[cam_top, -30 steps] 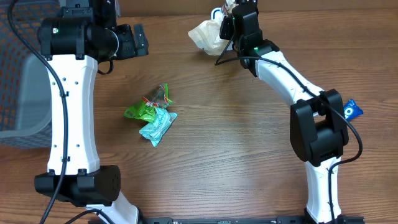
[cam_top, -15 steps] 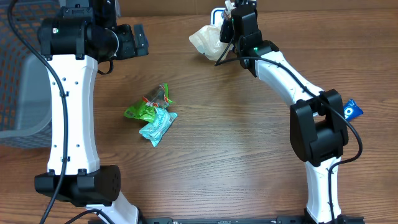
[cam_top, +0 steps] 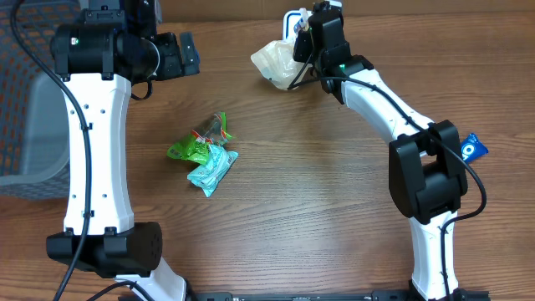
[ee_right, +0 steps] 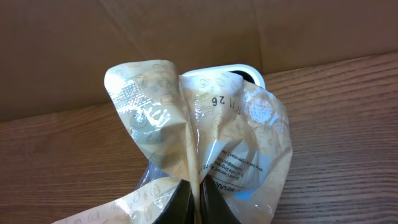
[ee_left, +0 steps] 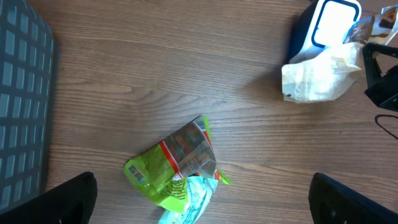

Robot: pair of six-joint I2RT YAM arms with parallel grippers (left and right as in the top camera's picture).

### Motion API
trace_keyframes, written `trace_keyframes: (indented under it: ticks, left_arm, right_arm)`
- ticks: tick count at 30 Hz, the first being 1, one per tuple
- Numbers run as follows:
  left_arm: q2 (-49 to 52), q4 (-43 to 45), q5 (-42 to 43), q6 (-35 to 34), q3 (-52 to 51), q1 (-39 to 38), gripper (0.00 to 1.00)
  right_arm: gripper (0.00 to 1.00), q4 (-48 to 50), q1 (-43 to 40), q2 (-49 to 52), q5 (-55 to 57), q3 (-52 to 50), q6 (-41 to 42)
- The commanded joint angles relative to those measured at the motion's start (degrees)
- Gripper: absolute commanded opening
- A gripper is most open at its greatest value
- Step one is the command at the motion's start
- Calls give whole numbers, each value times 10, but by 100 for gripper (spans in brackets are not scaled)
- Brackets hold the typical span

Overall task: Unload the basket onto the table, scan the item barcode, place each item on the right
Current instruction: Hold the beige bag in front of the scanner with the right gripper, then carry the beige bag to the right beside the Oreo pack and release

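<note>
Next, my right gripper swings to its right in the overhead view, lowers and releases the fold on bare tabletop by the small blue item (cam_top: 460, 102).
A crumpled cream plastic packet (cam_top: 272, 60) hangs from my right gripper (cam_top: 311, 43), which is shut on a fold of it (ee_right: 199, 137). The packet is just in front of the white-rimmed scanner (cam_top: 292, 17) at the table's far edge, and the scanner's top (ee_right: 227, 71) peeks over the packet. The right wrist view shows printed text on the packet's face and no barcode. My left gripper (cam_top: 188, 54) is high at the far left, open and holding nothing. Below it lie a green packet (ee_left: 174, 165) and a teal packet (ee_left: 186, 208).
The green packet (cam_top: 196, 144) and the teal packet (cam_top: 211, 170) lie overlapping left of the table's centre. A grey mesh basket (cam_top: 33, 125) stands at the left edge. A small blue item (cam_top: 472, 148) lies by the right arm. A cardboard wall (ee_right: 186, 37) rises behind the scanner.
My right gripper has shifted slightly toward the near side with the cream packet, uncovering more of the scanner. The left arm has not moved.
</note>
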Motion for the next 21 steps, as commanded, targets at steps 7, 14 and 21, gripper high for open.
trace_keyframes:
  ticks: [7,14,21]
  left_arm:
    - [-10,2,3,-8,2,0,100]
    - [-10,2,3,-8,2,0,100]
    - [-10,2,3,-8,2,0,100]
  right_arm:
    - [4,3,3,-47,-43,14,4]
    - [4,-38,3,-120,-90,14,-10]
    - [4,-225,-2,-246,-88,14,-39]
